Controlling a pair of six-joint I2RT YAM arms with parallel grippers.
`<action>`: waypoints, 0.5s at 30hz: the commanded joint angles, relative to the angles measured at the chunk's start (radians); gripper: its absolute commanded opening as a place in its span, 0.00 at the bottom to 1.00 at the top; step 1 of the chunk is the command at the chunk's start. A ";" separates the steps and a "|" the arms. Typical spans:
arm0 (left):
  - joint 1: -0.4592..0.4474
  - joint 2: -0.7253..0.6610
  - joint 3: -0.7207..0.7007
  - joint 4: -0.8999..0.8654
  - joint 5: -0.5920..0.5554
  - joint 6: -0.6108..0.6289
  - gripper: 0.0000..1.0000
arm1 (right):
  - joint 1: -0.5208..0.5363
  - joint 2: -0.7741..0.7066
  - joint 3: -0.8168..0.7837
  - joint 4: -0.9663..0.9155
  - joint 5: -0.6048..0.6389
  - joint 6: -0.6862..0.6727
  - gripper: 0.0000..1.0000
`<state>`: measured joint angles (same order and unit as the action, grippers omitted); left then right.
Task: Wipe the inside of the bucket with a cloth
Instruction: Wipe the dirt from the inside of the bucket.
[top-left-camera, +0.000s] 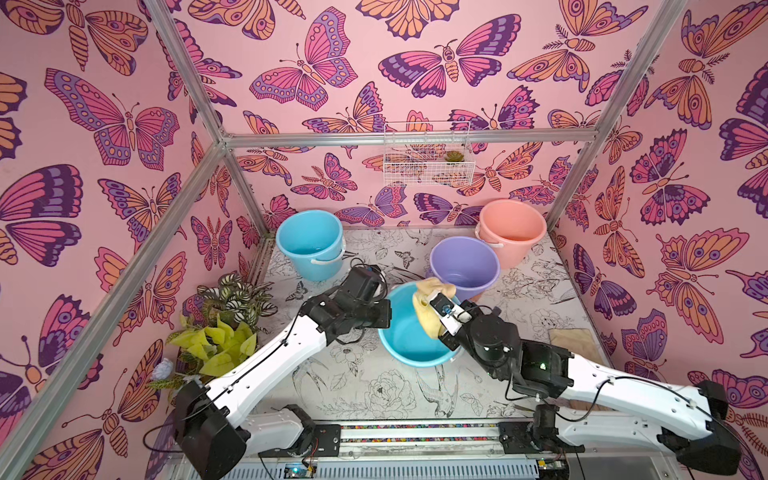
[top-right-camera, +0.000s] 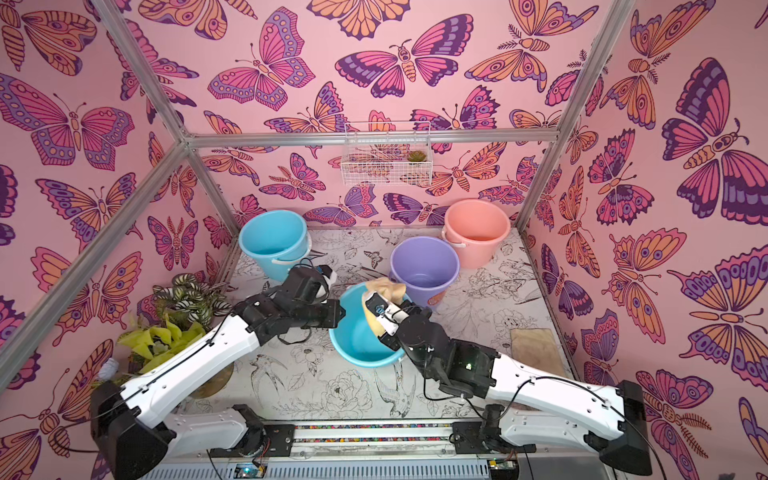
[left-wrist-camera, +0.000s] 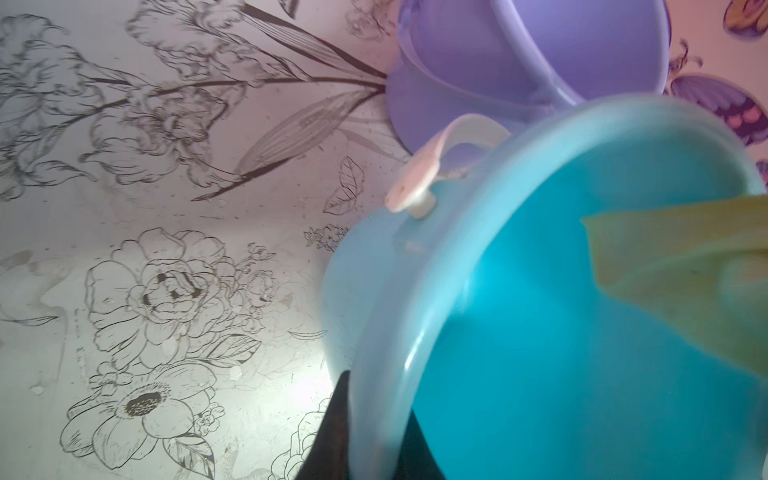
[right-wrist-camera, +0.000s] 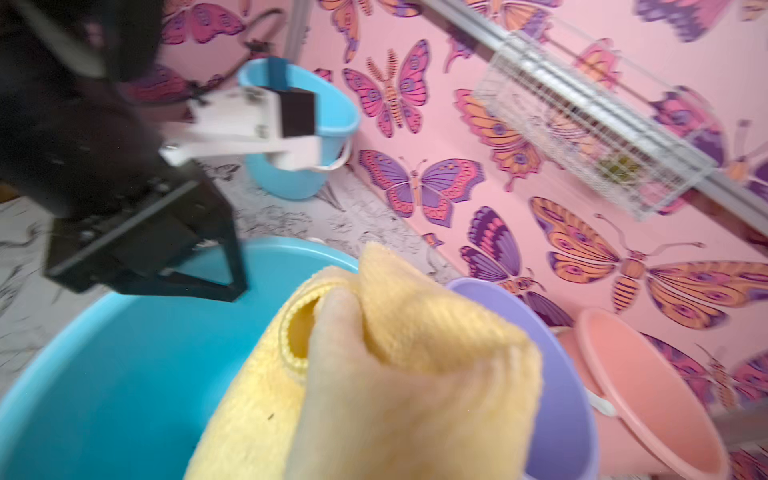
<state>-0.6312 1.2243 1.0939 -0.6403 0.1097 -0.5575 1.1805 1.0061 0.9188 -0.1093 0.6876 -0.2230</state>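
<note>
Since bare tabletop shows beside the second sky-blue bucket by the back wall, I will move my left gripper outward, set its bucket there and release that bucket's rim.
The lavender bucket (top-left-camera: 464, 266) (top-right-camera: 424, 266) stands upright mid-table, with nothing inside that I can see. Right in front of it is a sky-blue bucket (top-left-camera: 411, 345) (left-wrist-camera: 561, 332). My left gripper (top-left-camera: 386, 309) (left-wrist-camera: 374, 436) is shut on that bucket's left rim, one finger inside and one outside. My right gripper (top-left-camera: 429, 298) (top-right-camera: 372, 299) is shut on the bunched pale-yellow cloth (top-left-camera: 428, 316) (right-wrist-camera: 395, 353). The cloth hangs over the sky-blue bucket's far rim and down into it, close to the lavender bucket's near wall. It hides the right fingertips.
A second sky-blue bucket (top-left-camera: 309, 241) stands at the back left and a salmon-pink bucket (top-left-camera: 512, 226) at the back right. Potted plants (top-left-camera: 224, 324) crowd the left edge. A tan mat (top-left-camera: 575, 340) lies at the right. A wire basket (top-left-camera: 428, 153) hangs on the back wall.
</note>
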 joint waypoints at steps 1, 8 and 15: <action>0.089 -0.026 -0.017 -0.014 0.057 -0.066 0.00 | -0.030 -0.021 0.060 0.028 0.246 0.085 0.00; 0.199 0.115 0.085 -0.014 0.044 -0.100 0.00 | -0.233 -0.061 0.140 -0.279 0.280 0.461 0.00; 0.262 0.286 0.285 -0.015 -0.020 -0.122 0.00 | -0.400 -0.119 0.138 -0.408 0.184 0.574 0.00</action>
<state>-0.3950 1.4803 1.2945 -0.6830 0.1116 -0.6533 0.8082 0.9150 1.0508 -0.4397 0.8928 0.2504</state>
